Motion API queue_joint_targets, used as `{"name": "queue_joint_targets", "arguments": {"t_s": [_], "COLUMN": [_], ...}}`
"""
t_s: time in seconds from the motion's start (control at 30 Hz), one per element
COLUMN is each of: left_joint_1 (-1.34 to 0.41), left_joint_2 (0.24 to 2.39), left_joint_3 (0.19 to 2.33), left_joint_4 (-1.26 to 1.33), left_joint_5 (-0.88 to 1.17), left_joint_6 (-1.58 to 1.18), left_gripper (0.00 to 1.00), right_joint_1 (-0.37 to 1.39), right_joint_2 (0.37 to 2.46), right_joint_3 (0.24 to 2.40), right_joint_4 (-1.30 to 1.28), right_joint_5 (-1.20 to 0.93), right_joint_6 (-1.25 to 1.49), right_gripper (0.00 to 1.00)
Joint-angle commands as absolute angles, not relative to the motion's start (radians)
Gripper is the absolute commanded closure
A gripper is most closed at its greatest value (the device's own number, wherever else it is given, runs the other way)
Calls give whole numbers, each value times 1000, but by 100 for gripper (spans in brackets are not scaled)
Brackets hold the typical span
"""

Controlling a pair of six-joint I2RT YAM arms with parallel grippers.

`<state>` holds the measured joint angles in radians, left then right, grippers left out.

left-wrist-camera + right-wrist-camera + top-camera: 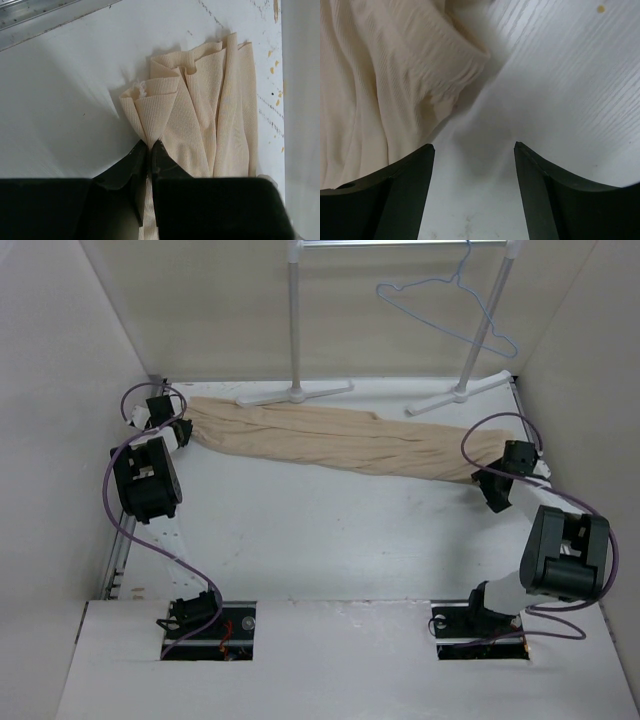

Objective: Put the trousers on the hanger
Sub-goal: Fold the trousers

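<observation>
My right gripper will move outward a little next and bring its open fingers around the near corner of the trousers' loose end (462,75), because there is only bare table between them.
The beige trousers (340,443) lie stretched across the far part of the table, from the far left to the right. My left gripper (183,432) is shut on their left end; in the left wrist view the fabric (200,110) bunches into the closed jaws of the gripper (149,145). My right gripper (492,495) is open and empty, just off the trousers' right end; its view shows the fabric (385,85) at the left and bare table between the jaws of the gripper (474,146). The light-blue wire hanger (450,305) hangs on the rack at the back right.
The white garment rack has two posts (294,310) and flat feet (296,394) just behind the trousers. Side walls close in the table (330,530) at left and right.
</observation>
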<state>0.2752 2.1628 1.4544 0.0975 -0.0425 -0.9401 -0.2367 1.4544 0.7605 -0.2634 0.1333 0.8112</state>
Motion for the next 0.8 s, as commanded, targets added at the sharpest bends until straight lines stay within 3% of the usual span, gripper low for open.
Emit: {"name": "queue_joint_targets", "arguments": {"t_s": [0.0,0.27,0.47,0.53,0.63,0.67,0.77], "left_joint_1": [272,278,275,275,286,292,311], "left_joint_2": [2105,2062,2082,2101,2109,2103,2054], "left_joint_3": [1451,1410,1423,1446,1463,1460,1419], "left_joint_4": [101,95,92,86,61,57,35], "left_joint_5": [-67,-89,-106,-113,-132,-133,-164], "left_joint_6": [-928,-922,-919,-910,-899,-891,-865], "left_gripper": [100,100,100,100,100,100,100], "right_joint_1": [-280,-323,-340,-334,-334,-332,-343], "right_joint_2": [1491,1611,1684,1712,1712,1695,1596], "right_joint_3": [844,911,1017,1054,1054,1051,970], "right_joint_4": [-216,-149,-241,-276,-276,-297,-284], "right_joint_5": [121,110,147,190,190,224,225], "right_joint_6": [799,825,860,876,876,883,881], "right_gripper": [30,35,65,80,80,99,100]}}
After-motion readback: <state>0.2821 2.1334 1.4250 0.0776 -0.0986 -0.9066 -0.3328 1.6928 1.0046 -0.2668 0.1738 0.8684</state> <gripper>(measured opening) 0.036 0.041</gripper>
